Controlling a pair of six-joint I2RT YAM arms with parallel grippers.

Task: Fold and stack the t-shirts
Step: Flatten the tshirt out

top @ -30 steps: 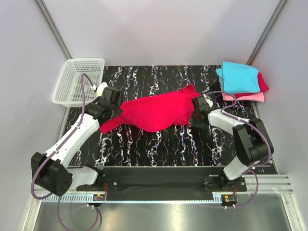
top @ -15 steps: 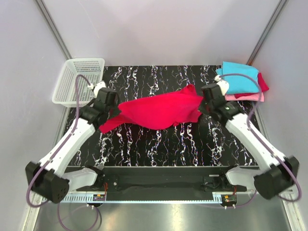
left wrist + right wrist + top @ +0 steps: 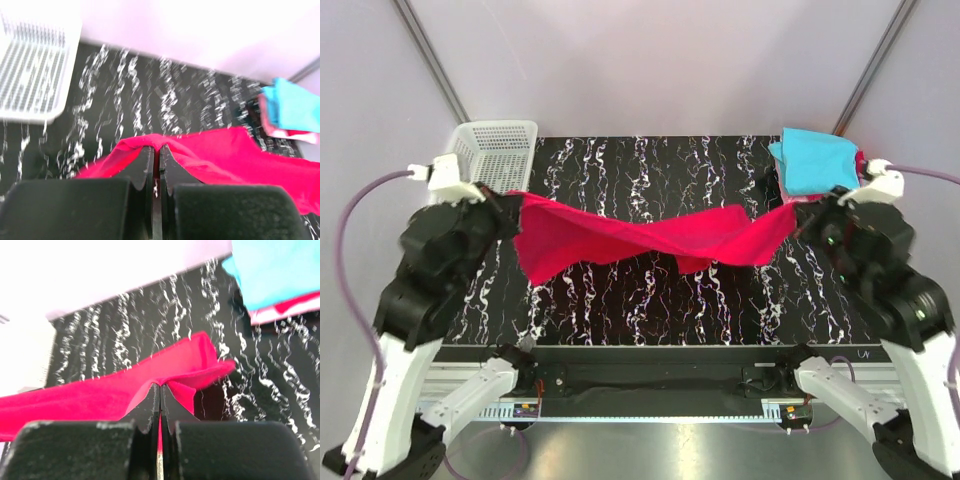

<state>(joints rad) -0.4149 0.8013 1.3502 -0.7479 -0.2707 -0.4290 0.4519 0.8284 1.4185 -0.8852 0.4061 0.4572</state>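
Note:
The tabletop's back edge by the basket (image 3: 104, 56) is outward and below my left gripper, so my left gripper should lift the sagging t-shirt until it is taut, then lower it outward and let it go.
The crimson-red t-shirt (image 3: 640, 240) hangs stretched in the air between my two grippers, sagging and twisted in the middle above the black marbled table (image 3: 650, 300). My left gripper (image 3: 512, 205) is shut on its left end, seen pinched between the fingers in the left wrist view (image 3: 159, 148). My right gripper (image 3: 794, 215) is shut on its right end, cloth pinched in the right wrist view (image 3: 161, 386). A folded stack sits at the back right: cyan t-shirt (image 3: 817, 160) on top, dark red (image 3: 866, 175) and pink (image 3: 820, 203) below.
A white plastic mesh basket (image 3: 490, 152) stands at the table's back left corner, also in the left wrist view (image 3: 35, 75). Grey walls enclose the table on three sides. The arm bases sit along the near rail (image 3: 650, 380).
Both arms have risen and spread apart, lifting the crimson t-shirt off the table and pulling it out into a long band between them.

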